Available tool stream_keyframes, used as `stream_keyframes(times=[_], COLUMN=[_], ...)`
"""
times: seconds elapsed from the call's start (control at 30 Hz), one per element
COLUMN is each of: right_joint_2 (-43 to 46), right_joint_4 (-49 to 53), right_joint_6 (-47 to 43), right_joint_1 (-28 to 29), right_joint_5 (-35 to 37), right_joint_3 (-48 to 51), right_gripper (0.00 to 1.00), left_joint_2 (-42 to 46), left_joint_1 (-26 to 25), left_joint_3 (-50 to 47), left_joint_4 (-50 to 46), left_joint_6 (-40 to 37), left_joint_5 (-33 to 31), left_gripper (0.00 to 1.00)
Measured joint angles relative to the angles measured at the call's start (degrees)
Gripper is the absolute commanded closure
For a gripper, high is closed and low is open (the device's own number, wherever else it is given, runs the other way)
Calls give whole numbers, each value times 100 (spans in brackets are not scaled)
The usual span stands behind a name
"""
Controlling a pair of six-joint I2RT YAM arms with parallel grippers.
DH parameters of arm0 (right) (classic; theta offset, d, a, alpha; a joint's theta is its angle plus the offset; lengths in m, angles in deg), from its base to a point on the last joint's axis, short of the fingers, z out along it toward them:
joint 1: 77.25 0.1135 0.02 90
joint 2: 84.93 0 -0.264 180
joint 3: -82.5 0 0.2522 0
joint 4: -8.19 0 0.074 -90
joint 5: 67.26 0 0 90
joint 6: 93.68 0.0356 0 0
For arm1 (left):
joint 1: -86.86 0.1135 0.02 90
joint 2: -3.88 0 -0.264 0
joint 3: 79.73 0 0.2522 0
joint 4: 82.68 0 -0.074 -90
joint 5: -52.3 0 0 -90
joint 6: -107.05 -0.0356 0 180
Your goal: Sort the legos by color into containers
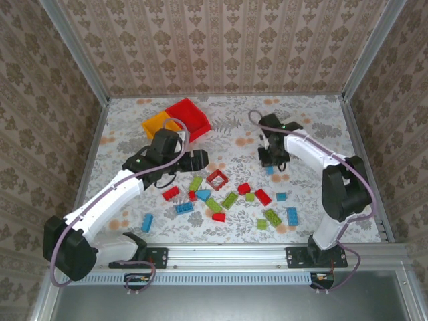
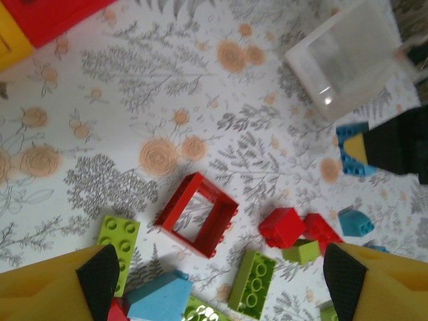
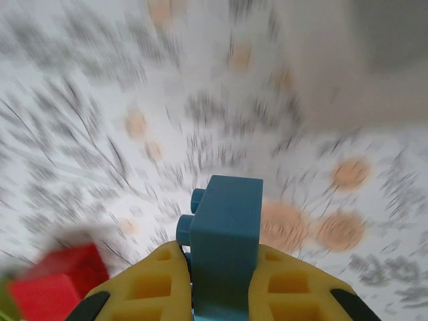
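Note:
My right gripper moves outward over the white bin's open inside next, then releases the blue brick there, since the other bins are red and orange-yellow.
My right gripper (image 3: pixel 221 281) is shut on a blue brick (image 3: pixel 224 234) and holds it just above the floral table; from above the brick (image 1: pixel 270 170) hangs under that gripper (image 1: pixel 271 162). The background of the right wrist view is blurred. My left gripper (image 2: pixel 221 281) is open over the pile, its black fingertips (image 2: pixel 99 279) wide apart. Below it lie the red square frame (image 2: pixel 197 214), a lime brick (image 2: pixel 253 281) and a red brick (image 2: pixel 282 227). The white bin (image 2: pixel 344 57) stands beyond. The orange-yellow bin (image 1: pixel 159 125) and red bin (image 1: pixel 189 117) touch at the back left.
Several red, lime and blue bricks lie scattered across the table's near half, from a blue one (image 1: pixel 146 223) at the left to another (image 1: pixel 291 215) at the right. Wallpapered walls and metal posts (image 1: pixel 75 53) enclose the table; a rail (image 1: pixel 227 253) runs along the front.

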Motion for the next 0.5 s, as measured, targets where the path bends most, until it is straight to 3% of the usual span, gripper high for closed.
stream_keyframes(times=[0.2, 0.5], right_joint_2=[-153, -1838], right_joint_4=[-166, -245], right_joint_6=[284, 732], right_joint_1=[-767, -1456], right_joint_5=[48, 46], right_joint_3=[-1152, -2275], right_gripper=[91, 90], left_joint_2=[-205, -793], left_joint_1=[0, 11], left_joint_3=[817, 1152], left_joint_4=[-4, -90], left_joint_6=[-28, -46], left_joint_5=[-13, -17], left_gripper=[16, 17])
